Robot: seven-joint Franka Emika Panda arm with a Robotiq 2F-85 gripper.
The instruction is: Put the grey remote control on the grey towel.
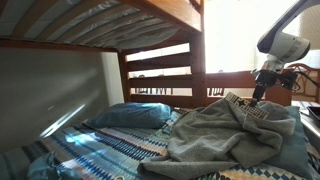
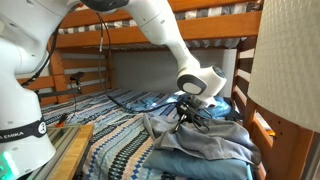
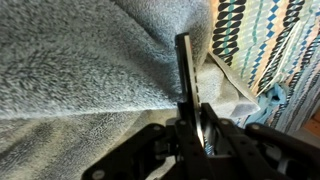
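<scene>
My gripper should next move down onto the grey towel's rumpled top [image 3: 152, 82] and let go of the grey remote control [image 3: 184, 68] there, because it is still hanging above the towel.
The grey remote control [image 3: 184, 68] is a slim dark bar seen edge-on in the wrist view, sticking out from between my gripper's [image 3: 190, 118] fingers, which are shut on it. It hangs over the grey towel [image 3: 80, 60], a big rumpled grey-green cloth on the bed. In both exterior views the gripper [image 1: 259, 92] [image 2: 187, 112] is just above the towel [image 1: 235, 132] [image 2: 205, 140]. In exterior view 1 the remote is easy to make out there, its face covered with rows of buttons.
A blue pillow [image 1: 130, 116] lies beside the towel on the blue-and-white patterned bedsheet [image 1: 110, 150] [image 3: 255, 35]. Wooden bunk-bed rails [image 1: 160, 70] and the upper bunk's slats [image 2: 190, 30] enclose the space. A lampshade [image 2: 285, 60] stands close to the camera.
</scene>
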